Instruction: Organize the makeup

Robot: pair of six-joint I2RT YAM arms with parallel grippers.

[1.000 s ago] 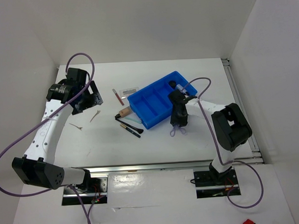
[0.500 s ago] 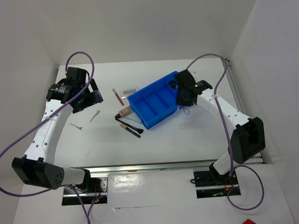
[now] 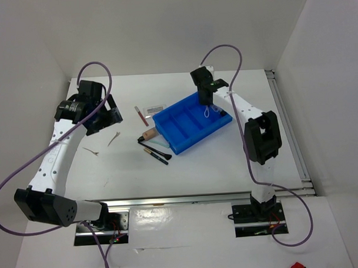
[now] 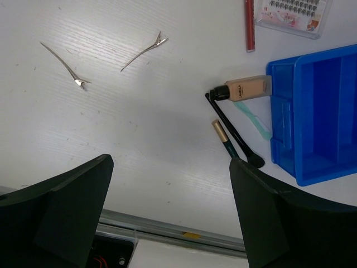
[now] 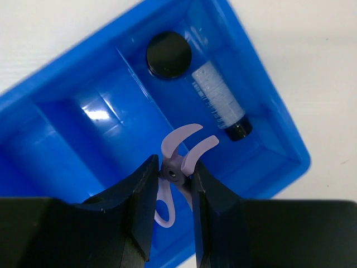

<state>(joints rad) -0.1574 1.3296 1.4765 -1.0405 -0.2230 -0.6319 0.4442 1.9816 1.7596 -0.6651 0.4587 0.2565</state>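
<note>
My right gripper shifts to the left in the top view next and releases the curler point(image 5: 186, 147) over the empty section beside the jar's section of the tray, which is occupied.
My right gripper point(image 5: 173, 180) is shut on a lilac scissor-shaped lash curler point(image 5: 186, 147) and holds it over the blue tray point(image 5: 50, 120), near its right end; in the top view the gripper point(image 3: 209, 109) is over the tray point(image 3: 178, 139). A black round jar point(image 5: 168, 54) and a clear bottle point(image 5: 218, 99) lie in the end compartment. My left gripper point(image 4: 170, 223) is open and empty, high over the table's left part point(image 3: 105, 116). Left of the tray lie a beige tube point(image 4: 245, 88), a black brush point(image 4: 231, 131), a pencil point(image 4: 223, 139), a pink stick point(image 4: 250, 25), a white card point(image 4: 293, 14) and two thin clips point(image 4: 144, 51).
A thin teal tool point(image 4: 252, 119) lies beside the beige tube against the tray's left end. The second clip point(image 4: 64, 66) lies further left. A metal rail point(image 3: 193, 198) runs along the near table edge. White walls enclose the table.
My right arm has swung from the table in front of the tray up and back, carrying the lilac curler over the tray's right end. The left arm has not moved.
</note>
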